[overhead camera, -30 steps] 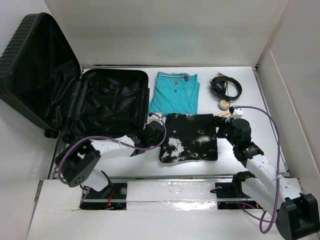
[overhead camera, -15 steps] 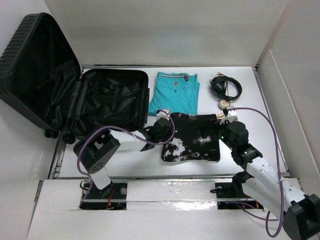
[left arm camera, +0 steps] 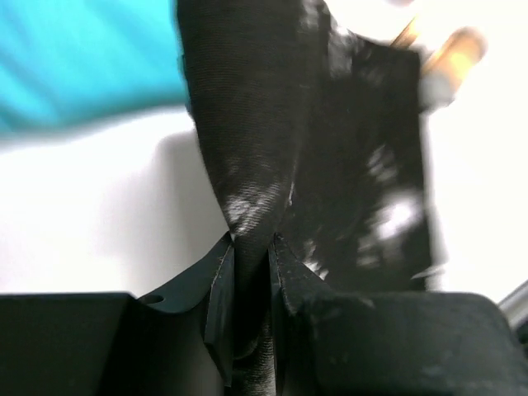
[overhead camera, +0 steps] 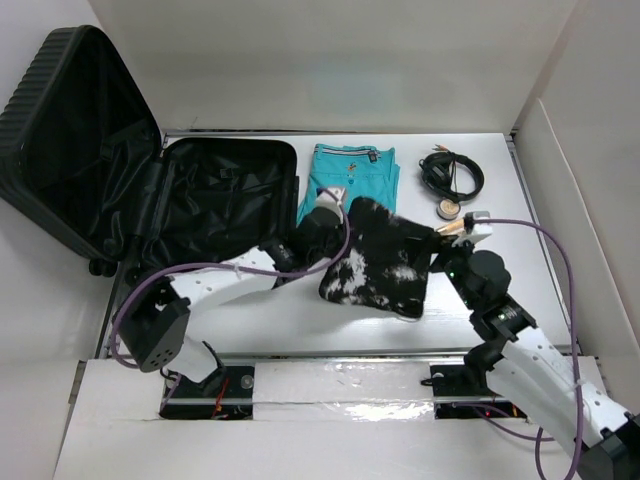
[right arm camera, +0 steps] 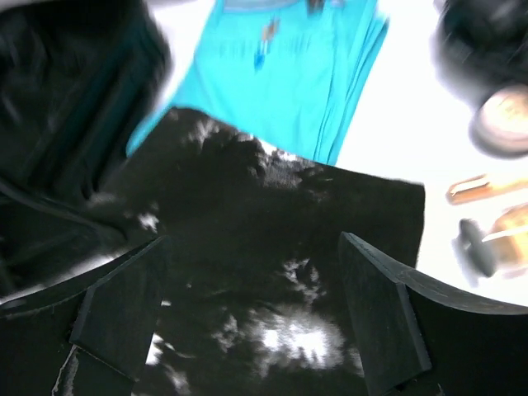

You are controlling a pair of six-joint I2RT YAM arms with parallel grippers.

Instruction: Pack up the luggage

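Observation:
My left gripper holds the shirt's edge and will next carry the shirt to the left in the top view, down into the suitcase's open base. It will release the edge there, as that base is empty.
The black suitcase [overhead camera: 215, 200] lies open at the left, its ribbed lid [overhead camera: 70, 130] standing up and the dark lining showing. My left gripper [overhead camera: 335, 207] is shut on the left edge of a black shirt with white blotches [overhead camera: 385, 262]. That side is lifted off the table and the shirt is tilted. In the left wrist view the fabric [left arm camera: 272, 148] is pinched between the fingers [left arm camera: 219, 289]. My right gripper [right arm camera: 256, 305] is open, its jaws wide apart just above the shirt's right part [right arm camera: 289, 247]; in the top view it is at the shirt's right edge [overhead camera: 440, 250].
A folded teal shirt [overhead camera: 352, 182] lies behind the black one, right of the suitcase. Black headphones [overhead camera: 452, 172], a round compact [overhead camera: 450, 208] and small bottles [right arm camera: 487, 190] lie at the back right. White walls enclose the table.
My left gripper has moved up and toward the back, lifting the black shirt's left edge off the table. The shirt has tilted and shifted. The right arm has moved back a little.

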